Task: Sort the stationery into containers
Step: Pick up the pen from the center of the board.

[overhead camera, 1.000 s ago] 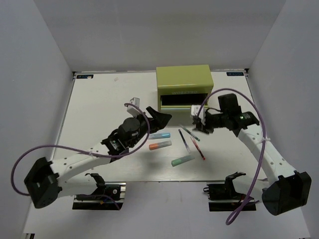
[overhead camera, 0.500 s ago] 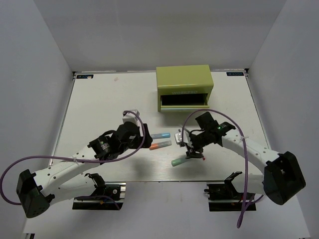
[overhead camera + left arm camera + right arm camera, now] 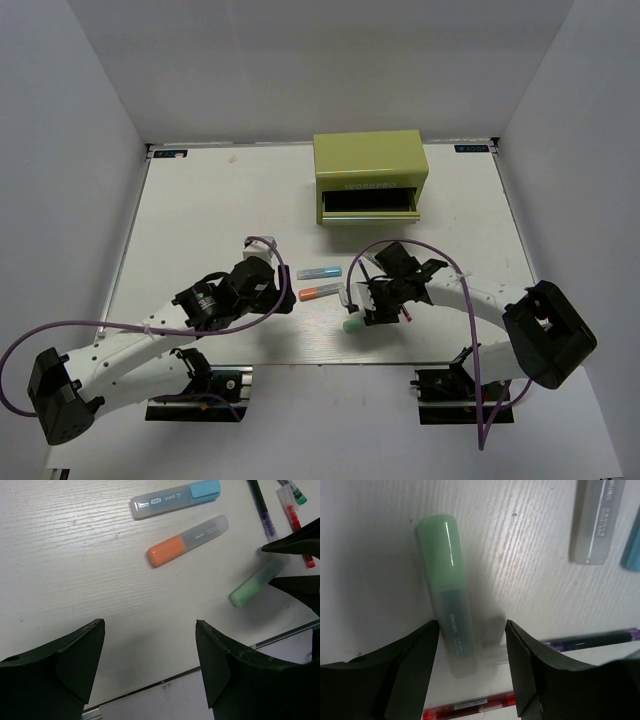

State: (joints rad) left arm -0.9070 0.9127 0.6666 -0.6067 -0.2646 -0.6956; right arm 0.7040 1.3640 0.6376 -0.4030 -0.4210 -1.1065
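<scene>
The orange marker lies at a slant below my left gripper, to its right in the top view. I will move over, turn to match and go down with my fingers on both sides of the orange marker's clear body [image 3: 330, 289] [image 3: 202, 533].
The mint green marker [image 3: 447, 590] lies flat on the white table, its clear end between my right gripper's [image 3: 471, 627] open fingers, close to the left one; in the top view this right gripper [image 3: 360, 305] hovers low over the mint marker [image 3: 353, 325]. The orange marker [image 3: 187, 540] and light blue marker [image 3: 175, 499] lie side by side ahead of my left gripper [image 3: 150, 625], which is open and empty. My left gripper [image 3: 287, 292] sits just left of the orange marker [image 3: 320, 292]. The red pen [image 3: 470, 707], purple pen [image 3: 590, 640] and green-tipped pen [image 3: 296, 494] lie beyond. The olive-green chest [image 3: 368, 165] stands at the back.
The chest's lower drawer [image 3: 368, 203] is pulled open toward the arms. The table's near edge [image 3: 165, 680] runs just below the left gripper. Purple cables loop over both arms. White walls close in the table on three sides.
The right arm swung from the chest's drawer down to the mint green marker and its jaws opened. The left arm drew back toward the near edge, away from the markers.
</scene>
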